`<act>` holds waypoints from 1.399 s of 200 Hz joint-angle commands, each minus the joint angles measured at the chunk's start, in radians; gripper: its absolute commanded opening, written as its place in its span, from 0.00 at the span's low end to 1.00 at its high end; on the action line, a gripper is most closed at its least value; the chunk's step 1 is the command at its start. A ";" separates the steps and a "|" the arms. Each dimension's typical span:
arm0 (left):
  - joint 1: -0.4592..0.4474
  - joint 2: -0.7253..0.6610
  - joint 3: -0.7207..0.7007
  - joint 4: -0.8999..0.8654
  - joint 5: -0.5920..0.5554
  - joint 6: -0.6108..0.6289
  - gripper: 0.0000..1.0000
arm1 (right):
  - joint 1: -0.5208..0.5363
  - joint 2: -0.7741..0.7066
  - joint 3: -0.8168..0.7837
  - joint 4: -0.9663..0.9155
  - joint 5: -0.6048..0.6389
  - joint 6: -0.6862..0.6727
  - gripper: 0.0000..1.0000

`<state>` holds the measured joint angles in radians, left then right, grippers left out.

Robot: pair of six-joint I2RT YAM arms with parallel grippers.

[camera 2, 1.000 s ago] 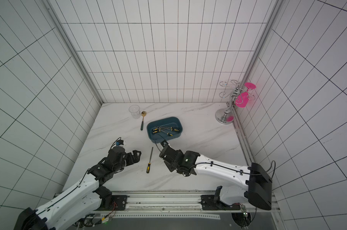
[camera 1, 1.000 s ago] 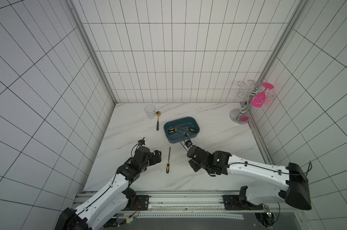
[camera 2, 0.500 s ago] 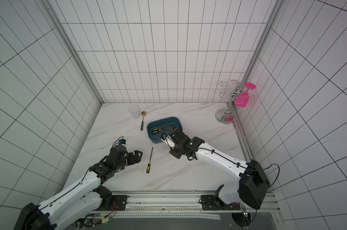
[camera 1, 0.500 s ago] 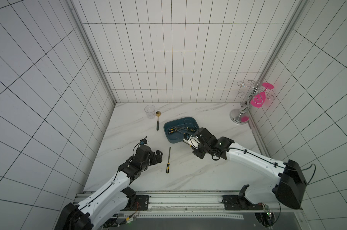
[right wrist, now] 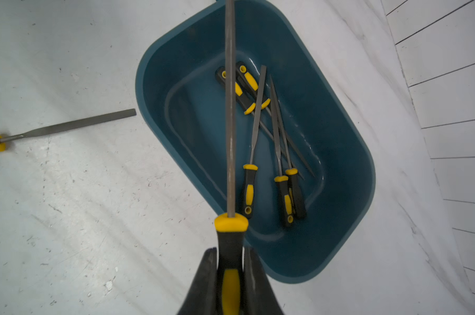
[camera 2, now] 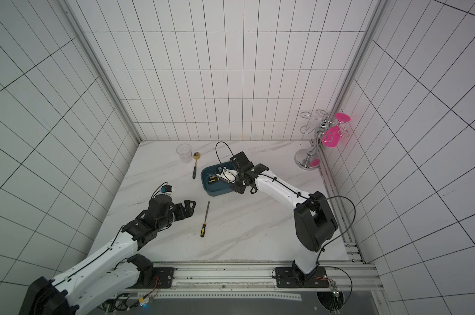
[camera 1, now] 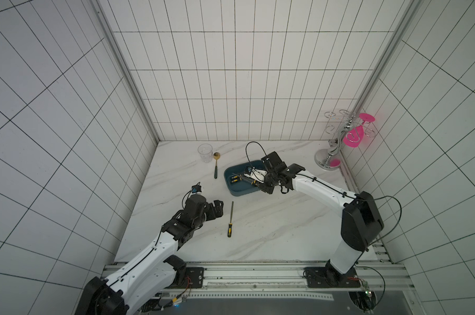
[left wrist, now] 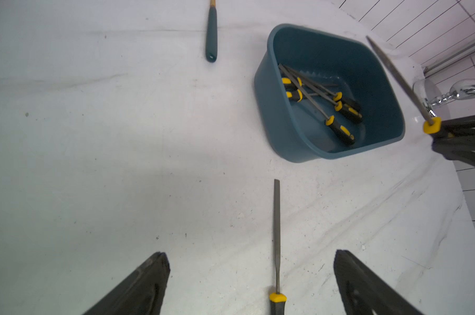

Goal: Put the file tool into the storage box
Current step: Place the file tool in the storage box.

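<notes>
The tool (right wrist: 230, 109) will be let go beside the paired handles in the box (right wrist: 289, 198), with the blades pointing alike. My right gripper will move it down and outward there next.
The dark teal storage box (camera 1: 241, 192) (camera 2: 217, 192) sits mid-table with several yellow-and-black files (right wrist: 280, 163) in it. My right gripper (right wrist: 230, 253) is shut on the black-and-yellow handle of a file tool (right wrist: 230, 109). The tool's grey blade reaches out over the box's inside, above its floor (right wrist: 192, 131). In both top views this gripper (camera 1: 260, 182) (camera 2: 235, 184) hangs at the box's right end. Another file (camera 1: 231, 218) (left wrist: 276, 237) lies on the marble in front of the box. My left gripper (left wrist: 251, 261) (camera 1: 217, 208) stands open just left of it, touching nothing.
A clear glass (camera 1: 205, 152) and a gold spoon with a dark handle (camera 1: 216, 166) lie at the back left of the box. A chrome stand (camera 1: 329, 158) with a pink glass (camera 1: 353, 136) occupies the back right corner. Tiled walls close three sides.
My right arm has carried the held file from the front middle of the table back to above the storage box. The left arm has crept slightly closer to the lying file.
</notes>
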<state>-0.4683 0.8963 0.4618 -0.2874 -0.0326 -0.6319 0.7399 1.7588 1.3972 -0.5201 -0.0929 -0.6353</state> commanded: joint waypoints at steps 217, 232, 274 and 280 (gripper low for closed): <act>0.070 0.111 0.053 -0.006 0.049 0.011 0.98 | -0.040 -0.015 0.033 0.216 0.344 0.213 0.99; 0.085 0.101 0.044 -0.006 0.068 0.008 0.98 | -0.042 -0.082 -0.025 0.255 0.374 0.301 0.99; 0.113 0.052 0.019 -0.002 0.058 0.019 0.98 | -0.043 -0.247 -0.166 0.197 0.315 0.585 0.99; 0.114 0.044 0.015 0.000 0.050 0.031 0.98 | -0.044 -0.280 -0.199 0.198 0.284 0.630 0.99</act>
<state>-0.3641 0.9737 0.4969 -0.2966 0.0311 -0.6231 0.7059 1.5558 1.3064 -0.3050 0.2440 -0.2451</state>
